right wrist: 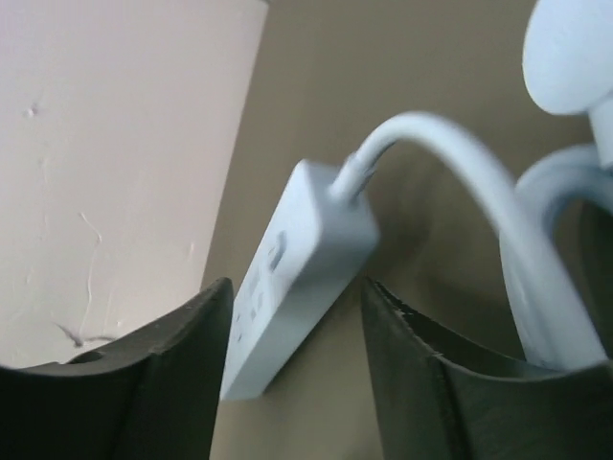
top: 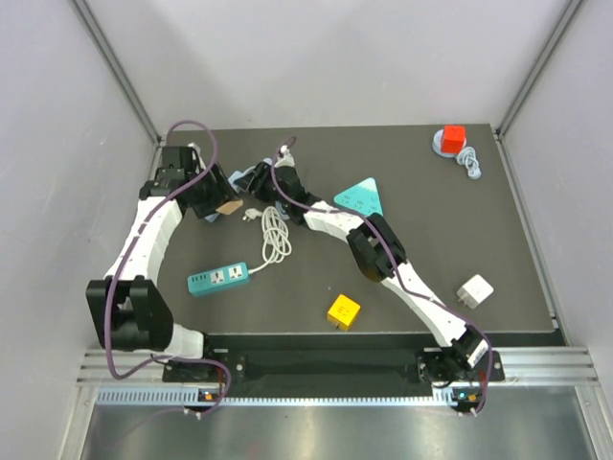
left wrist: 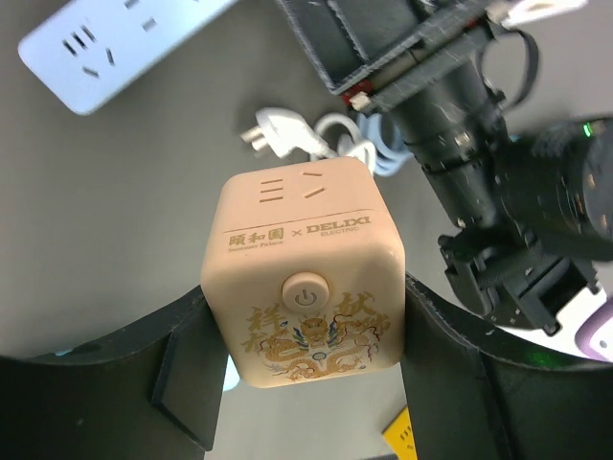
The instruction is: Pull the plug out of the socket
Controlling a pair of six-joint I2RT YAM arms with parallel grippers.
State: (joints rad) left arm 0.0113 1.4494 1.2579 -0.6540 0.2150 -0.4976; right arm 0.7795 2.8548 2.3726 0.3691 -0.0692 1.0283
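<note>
My left gripper moves back and down over the bare mat beside the yellow cube next to release the beige cube-shaped plug, since it is already out of the power strip.
My left gripper is shut on the cube-shaped plug, a beige cube with a power button and a gold dragon print, and holds it off the mat; in the top view the cube is at the back left. The teal power strip's white plug lies loose on the mat just past the cube, prongs bare, also visible from above. Its white cord coils toward the front. My right gripper is open around a white power strip, with a gap at the right finger.
A teal power strip lies front left, a yellow cube at the front middle and a white cube front right. A teal triangular socket sits mid-mat. A red-topped adapter with cable is back right. Walls enclose three sides.
</note>
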